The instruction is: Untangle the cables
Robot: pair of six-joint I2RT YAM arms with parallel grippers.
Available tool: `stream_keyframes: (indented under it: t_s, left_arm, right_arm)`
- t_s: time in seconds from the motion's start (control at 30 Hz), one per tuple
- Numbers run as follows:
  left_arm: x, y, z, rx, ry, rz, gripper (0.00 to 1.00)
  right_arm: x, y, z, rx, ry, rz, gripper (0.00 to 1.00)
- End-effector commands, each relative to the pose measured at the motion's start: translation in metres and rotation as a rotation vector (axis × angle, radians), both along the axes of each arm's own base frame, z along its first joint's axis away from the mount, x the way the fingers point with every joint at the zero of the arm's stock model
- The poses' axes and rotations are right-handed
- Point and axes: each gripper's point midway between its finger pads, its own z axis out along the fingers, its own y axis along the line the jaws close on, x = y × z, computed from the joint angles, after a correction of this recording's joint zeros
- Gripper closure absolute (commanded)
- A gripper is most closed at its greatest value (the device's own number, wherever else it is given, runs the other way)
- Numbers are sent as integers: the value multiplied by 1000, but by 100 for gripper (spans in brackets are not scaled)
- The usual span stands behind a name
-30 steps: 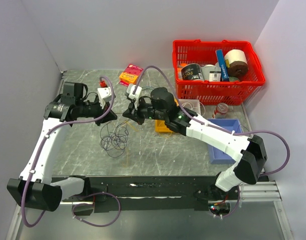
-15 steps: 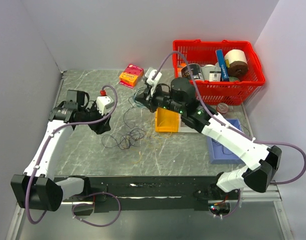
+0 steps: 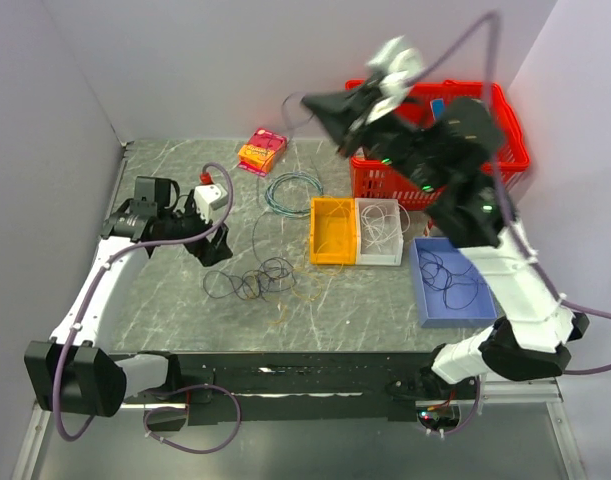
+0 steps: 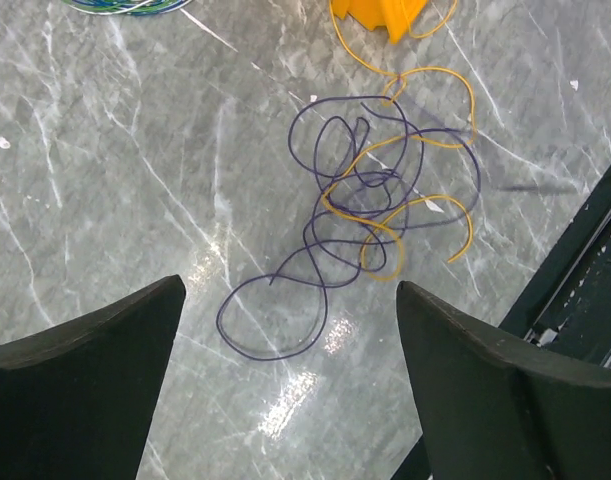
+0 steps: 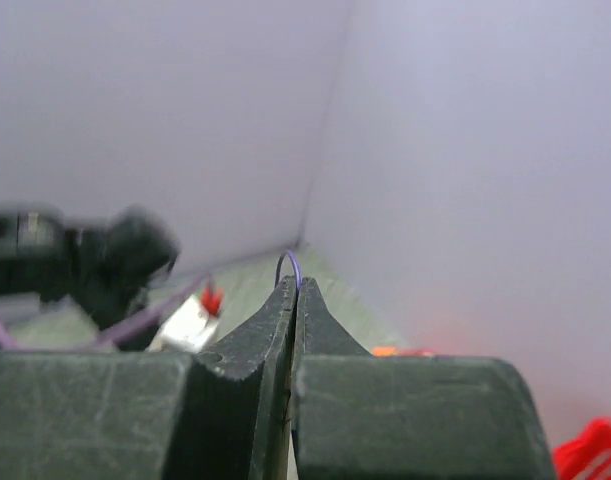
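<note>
The left gripper will move across and down onto the crossed middle of the purple cables, because they lie below it and to its right in the top view.
The cables (image 3: 250, 281) lie in a loose tangle on the grey table, dark purple and yellow strands looped through each other (image 4: 375, 190). My left gripper (image 3: 215, 247) hovers just left of the tangle, open, with nothing between its black fingers (image 4: 95, 370). High over the back of the table, my right gripper (image 3: 320, 104) is shut on a single thin purple strand (image 5: 288, 264). That strand shows as a small loop at the fingertips. I cannot follow the rest of it down.
A blue-green wire coil (image 3: 293, 190) lies behind the tangle. A yellow bin (image 3: 316, 230), a clear bin (image 3: 381, 204) with white wires and a blue tray (image 3: 422, 292) with dark wires stand to the right. A red basket (image 3: 437, 172) and a pink packet (image 3: 261, 150) are at the back.
My left gripper has opened and now stands off the tangle. The right arm has swung up and back to the right, still shut on its purple strand.
</note>
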Motion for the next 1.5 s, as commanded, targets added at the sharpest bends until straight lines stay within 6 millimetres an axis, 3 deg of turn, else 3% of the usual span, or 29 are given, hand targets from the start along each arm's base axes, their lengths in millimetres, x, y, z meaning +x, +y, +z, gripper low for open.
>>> stream_keyframes:
  t_s: [0.0,0.03,0.17,0.33,0.47,0.67,0.73,0.9,0.97,1.0,1.03,1.07,1.17,1.33,1.43,1.47]
  left_arm:
    - [9,-8,-4,-49,14,0,6]
    - [12,-8,-6,-49,16,6,5]
    - [14,-11,-21,-63,25,3,5]
    - [9,-22,-43,-80,53,-22,2]
    - [13,-35,-67,-60,92,-33,3]
    - [9,-86,-98,-2,57,-171,4]
    - [4,-101,-115,56,48,-220,4]
    - [13,-94,-168,223,127,-128,1]
    - [25,-91,-175,253,115,-87,8]
    - [29,-86,-182,282,117,-55,18]
    - [30,-85,-184,288,119,-52,26]
    - [28,-83,-186,298,128,-57,40]
    - [19,-79,-183,300,127,-85,62]
    - [4,-38,-189,340,130,-29,82]
    - [4,-6,-182,351,127,53,89]
    - [6,2,-174,349,100,79,96]
  right_arm:
    - [1,-45,54,68,-82,-149,100]
    - [-5,-57,70,103,-104,-162,100]
    - [3,-99,84,147,-99,-288,100]
    - [37,-161,46,165,47,-464,100]
    - [52,-196,36,178,109,-538,100]
    - [50,-194,52,217,105,-489,100]
    - [52,-206,54,226,103,-543,100]
    - [49,-258,37,285,124,-711,100]
    - [44,-268,29,302,131,-733,100]
    - [40,-288,21,317,139,-800,100]
    - [39,-295,17,318,145,-825,100]
    - [36,-303,13,322,147,-857,100]
    - [26,-330,0,344,156,-959,100]
    - [7,-360,-23,358,179,-1086,100]
    - [0,-375,-39,354,201,-1159,100]
    - [-3,-382,-48,358,202,-1200,100]
